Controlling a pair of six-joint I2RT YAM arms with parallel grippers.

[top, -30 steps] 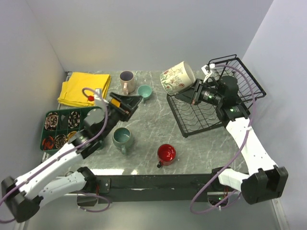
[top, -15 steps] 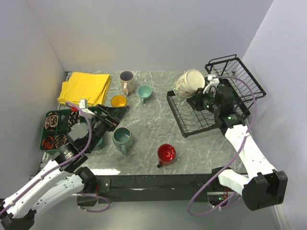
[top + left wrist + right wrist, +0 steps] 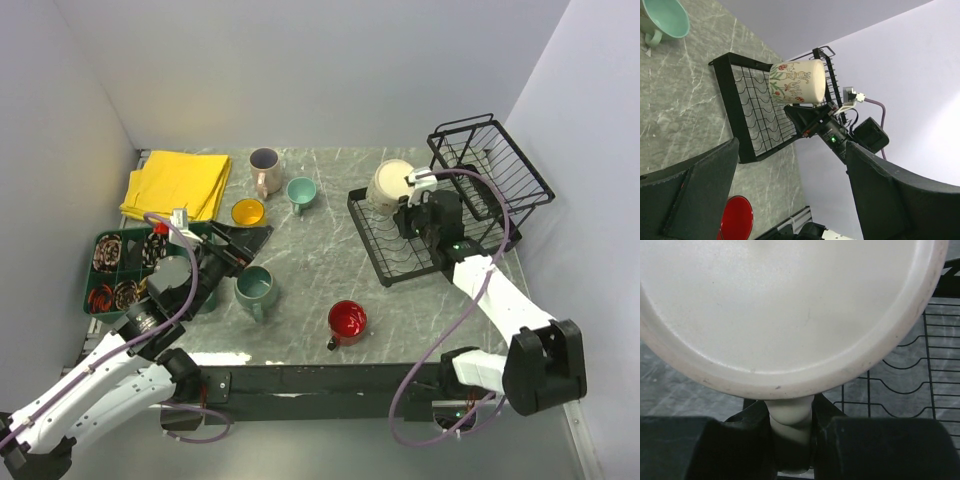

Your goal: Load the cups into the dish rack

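Note:
The robot's right gripper will next lower its flowered cup onto the rack's wires inside its far rim [image 3: 388, 220] [image 3: 897, 365] and let go of the handle, as the cup still hangs above those empty wires.
A cream flowered cup [image 3: 388, 183] hangs over the far left corner of the black wire dish rack [image 3: 395, 262]. My right gripper [image 3: 410, 207] is shut on its handle [image 3: 789, 416], and the cup's pale round face [image 3: 785, 305] fills the right wrist view. On the table stand a pink cup [image 3: 265, 166], a small teal cup [image 3: 300, 190], a yellow cup [image 3: 247, 211], a grey-green cup [image 3: 255, 288] and a red cup [image 3: 347, 320]. My left gripper [image 3: 240, 245] is open and empty, just above and left of the grey-green cup, and its view shows the flowered cup [image 3: 797, 81] at the rack [image 3: 735, 130].
A taller wire basket [image 3: 490, 165] rises at the rack's far right end. A folded yellow cloth [image 3: 175, 185] lies at the back left. A green compartment tray [image 3: 112, 232] sits under my left arm. Walls close in on the left, back and right.
My right arm has swung the flowered cup from lying on its side to a lower spot over the rack's left corner. My left arm has pulled back toward me, uncovering the yellow cup.

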